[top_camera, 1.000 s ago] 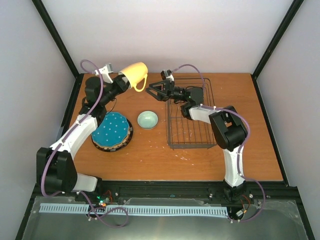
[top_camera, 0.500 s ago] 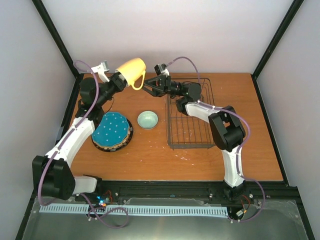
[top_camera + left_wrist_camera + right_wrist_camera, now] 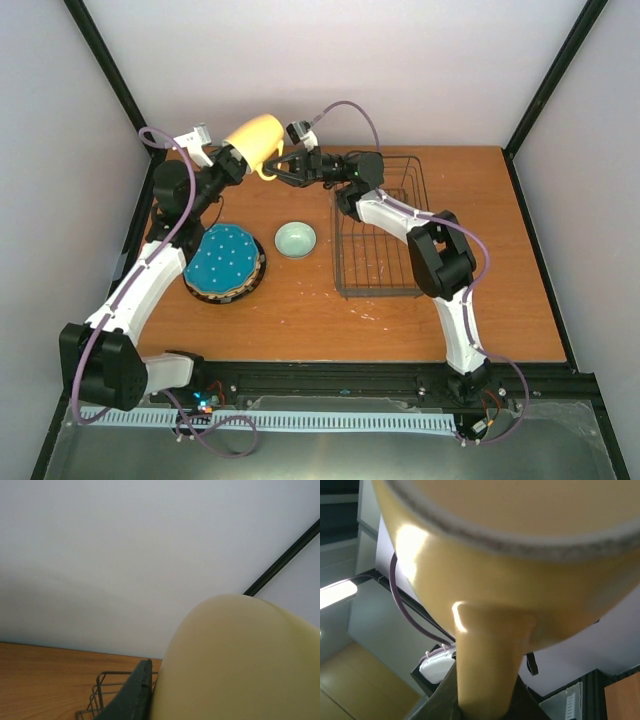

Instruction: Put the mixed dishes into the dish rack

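My right gripper swings the mug (image 3: 250, 137) back over the rack's empty near end next, then lowers and releases. That end is below it, to the right in the top view.
The pale yellow mug (image 3: 250, 137) hangs in the air at the back left of the table, tipped on its side, with my left gripper (image 3: 231, 158) shut on its body. In the left wrist view the mug (image 3: 240, 665) fills the lower right against one dark finger (image 3: 131, 695). My right gripper (image 3: 276, 169) reaches in from the right and is shut on the mug's handle (image 3: 487, 665). The dark wire dish rack (image 3: 375, 293) stands at the right with no dishes in it. On the table sit the small pale green bowl (image 3: 295, 238) and a teal dotted plate (image 3: 222, 256) atop a stack.
Only a tan patterned edge and the dark rim of the plates under the teal one (image 3: 250, 285) show. The right arm stretches over the rack's back left corner (image 3: 345, 190). White walls and black frame posts close in the table. A corner of the rack (image 3: 100, 685) shows in the left wrist view.
My right gripper moved left from over the rack to the mug and shut on its handle. The left arm carried the mug slightly up and to the left.
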### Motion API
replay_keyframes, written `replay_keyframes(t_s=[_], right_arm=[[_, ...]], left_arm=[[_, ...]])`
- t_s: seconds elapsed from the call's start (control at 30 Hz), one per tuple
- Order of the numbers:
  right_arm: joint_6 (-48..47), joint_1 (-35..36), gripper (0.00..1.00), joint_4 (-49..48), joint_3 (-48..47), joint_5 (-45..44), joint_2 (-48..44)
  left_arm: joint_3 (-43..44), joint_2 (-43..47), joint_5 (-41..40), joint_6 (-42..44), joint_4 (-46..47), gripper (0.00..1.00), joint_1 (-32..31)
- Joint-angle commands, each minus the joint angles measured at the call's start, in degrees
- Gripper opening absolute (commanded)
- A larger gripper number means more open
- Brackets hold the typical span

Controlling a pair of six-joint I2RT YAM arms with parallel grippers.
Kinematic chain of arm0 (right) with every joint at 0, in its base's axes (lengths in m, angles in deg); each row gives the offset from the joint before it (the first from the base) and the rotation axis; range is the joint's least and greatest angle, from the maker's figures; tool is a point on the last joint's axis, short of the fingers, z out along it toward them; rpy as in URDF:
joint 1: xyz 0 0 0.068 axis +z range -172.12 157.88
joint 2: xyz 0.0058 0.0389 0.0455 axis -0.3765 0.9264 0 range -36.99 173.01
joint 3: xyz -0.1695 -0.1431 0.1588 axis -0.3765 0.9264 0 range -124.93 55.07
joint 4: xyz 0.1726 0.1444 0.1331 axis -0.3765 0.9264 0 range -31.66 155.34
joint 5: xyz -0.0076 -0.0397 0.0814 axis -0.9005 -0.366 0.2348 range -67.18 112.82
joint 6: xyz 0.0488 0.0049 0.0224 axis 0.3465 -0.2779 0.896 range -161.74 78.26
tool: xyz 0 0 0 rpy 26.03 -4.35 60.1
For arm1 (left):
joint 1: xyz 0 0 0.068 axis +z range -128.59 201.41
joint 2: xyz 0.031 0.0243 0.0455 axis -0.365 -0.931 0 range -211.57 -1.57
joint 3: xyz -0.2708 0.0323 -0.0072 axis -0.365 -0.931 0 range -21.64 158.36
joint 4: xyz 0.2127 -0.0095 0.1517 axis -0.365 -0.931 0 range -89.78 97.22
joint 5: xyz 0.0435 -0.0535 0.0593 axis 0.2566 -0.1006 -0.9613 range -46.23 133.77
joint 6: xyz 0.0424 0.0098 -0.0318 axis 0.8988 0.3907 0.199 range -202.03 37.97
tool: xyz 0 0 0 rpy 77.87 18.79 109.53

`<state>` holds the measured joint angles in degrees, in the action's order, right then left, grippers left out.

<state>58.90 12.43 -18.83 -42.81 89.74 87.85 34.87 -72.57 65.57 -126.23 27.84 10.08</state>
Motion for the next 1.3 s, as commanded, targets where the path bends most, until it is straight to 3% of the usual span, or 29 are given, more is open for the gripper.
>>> replay_keyframes(t_s=[0.0, 0.13, 0.3, 0.4, 0.5, 0.53, 0.57, 0.67, 0.77, 0.83, 0.9, 0.97, 1.07, 1.27], right_arm=[[-2.1, 1.7, 0.03, 0.8, -2.7, -0.4, 0.6], [-6.2, 1.4, 0.03, 5.1, -1.1, -0.4, -1.6], [-31.2, 0.8, 0.03, 30.0, 2.8, -2.4, -10.6], [-38.8, -0.8, 0.03, 40.5, 3.0, -4.5, -13.9], [-42.5, -3.0, 0.03, 44.6, 3.2, -5.9, -15.9], [-43.5, -3.8, 0.03, 46.2, 3.2, -6.2, -16.5], [-45.3, -4.9, 0.03, 48.6, 3.4, -7.1, -17.3], [-52.5, -8.4, 0.03, 57.9, 3.6, -9.5, -21.0], [-69.7, -11.1, 0.03, 82.8, -0.5, -15.6, -25.7], [-86.6, -11.4, 0.03, 101.9, -5.5, -27.5, -28.7], [-94.0, -11.3, 0.03, 113.2, -4.7, -37.2, -33.0], [-96.7, -10.8, 0.03, 118.7, 1.1, -46.4, -38.5], [-95.3, -6.9, 0.03, 118.9, 15.4, -61.1, -49.2], [-95.1, 0.3, 0.03, 123.6, 30.3, -74.8, -57.9]], left_arm=[[1.4, 0.8, 2.0, 1.5, 1.6, 0.01, -1.6], [2.3, 0.9, 1.3, 2.7, -0.4, 0.07, -1.7], [3.7, 1.2, -0.4, 4.7, -4.0, 0.21, -1.7], [4.4, 1.5, -1.6, 5.8, -6.1, 0.45, -1.6], [4.9, 2.0, -3.3, 6.8, -7.9, 0.61, -1.7], [5.1, 2.2, -4.1, 7.2, -8.3, 0.85, -1.7], [5.4, 2.4, -5.0, 8.1, -8.9, 0.98, -1.7], [7.8, 3.1, -9.8, 13.0, -14.4, 1.0, -1.7], [9.6, 3.9, -19.6, 20.0, -21.2, 1.0, -1.7], [9.3, 4.9, -26.6, 24.3, -23.8, 1.0, -1.7], [7.4, 6.2, -32.4, 27.9, -24.2, 1.0, -1.7], [5.7, 7.1, -36.0, 31.0, -23.7, 1.0, -1.7], [3.6, 7.0, -39.4, 33.2, -23.5, 1.0, -1.7], [-0.2, 5.8, -41.5, 32.1, -23.0, 1.0, -1.7]])
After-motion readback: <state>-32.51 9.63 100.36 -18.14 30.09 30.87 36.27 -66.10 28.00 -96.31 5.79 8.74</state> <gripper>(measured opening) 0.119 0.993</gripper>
